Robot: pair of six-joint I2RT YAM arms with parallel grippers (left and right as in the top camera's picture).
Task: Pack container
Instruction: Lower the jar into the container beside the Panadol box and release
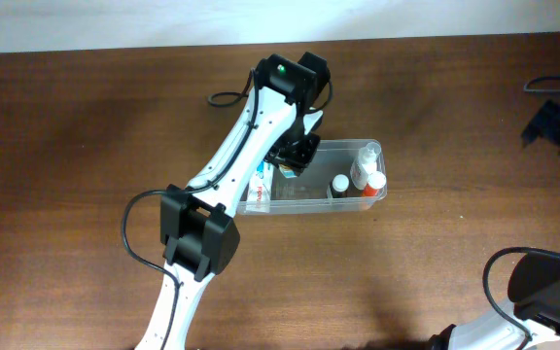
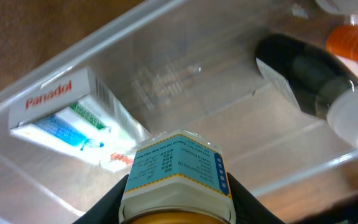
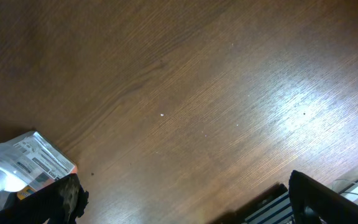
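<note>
My left gripper lowers the small bottle to the container's bare bottom beside the Panadol box next and releases it, as that spot stands empty.
The clear plastic container [image 1: 311,206] lies mid-table. My left gripper [image 1: 297,154] hangs over its left half, shut on a small bottle [image 2: 178,171] with a light blue label and a gold cap; a black finger [image 2: 112,204] presses each side of it. In the left wrist view the container's floor [image 2: 216,93] shows below the bottle. A white Panadol box [image 2: 61,109] lies at its left end. A dark bottle [image 2: 306,78], an orange one [image 2: 353,43] and a white cap [image 2: 356,118] crowd its right end. My right gripper [image 3: 185,190] is open over bare wood, far right.
The clear container's end, with bottles in it, shows by my right gripper's left finger, and a striped object [image 3: 269,210] sits at the lower right of the right wrist view. The left arm [image 1: 231,165] crosses the table diagonally. A black cable [image 1: 227,97] loops behind the container.
</note>
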